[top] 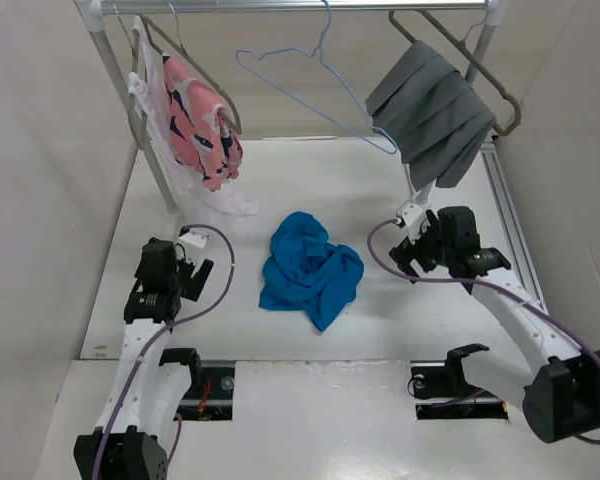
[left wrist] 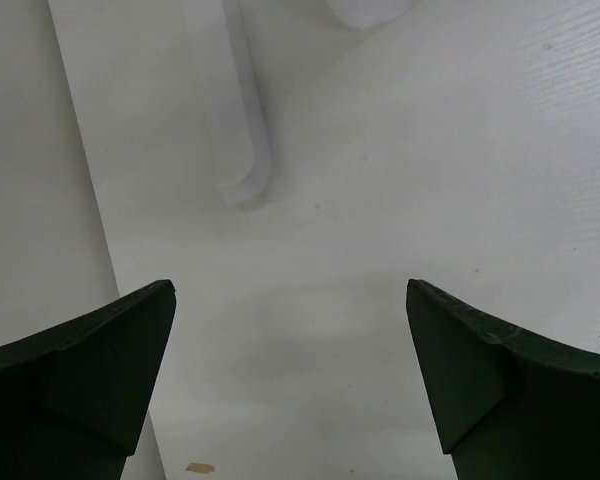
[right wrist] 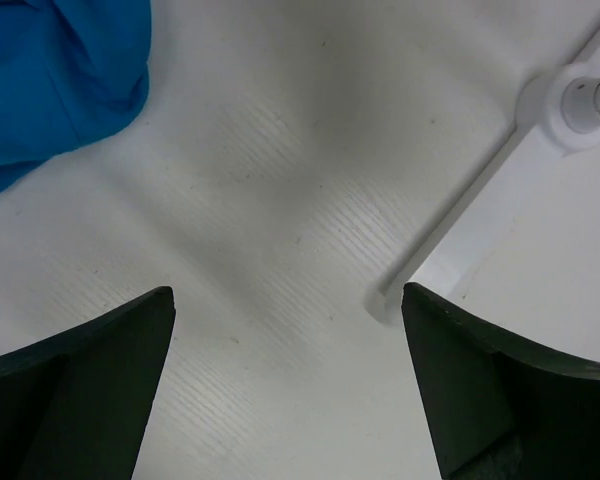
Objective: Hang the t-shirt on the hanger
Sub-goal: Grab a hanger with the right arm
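The empty hanger's side by the grey cloth hangs above and outward, so my right gripper will next tilt up and rise outward onto the bare wire of that side.
The bright blue t-shirt (top: 310, 270) lies crumpled in a heap on the white table, between the two arms. Its edge shows at the top left of the right wrist view (right wrist: 55, 75). The thin light-blue wire hanger (top: 315, 95) hangs by its hook from the rail at the back, empty. My left gripper (top: 198, 262) is open and empty over bare table, left of the shirt; its view (left wrist: 290, 300) shows table and a white rack foot bar. My right gripper (top: 408, 255) is open and empty, right of the shirt (right wrist: 288, 300).
A clothes rail (top: 300, 6) spans the back on white posts. A pink patterned garment (top: 202, 125) hangs at its left on a thick hanger, a grey cloth (top: 435, 110) at its right. A rack foot bar (right wrist: 480, 215) lies near the right gripper. Walls close both sides.
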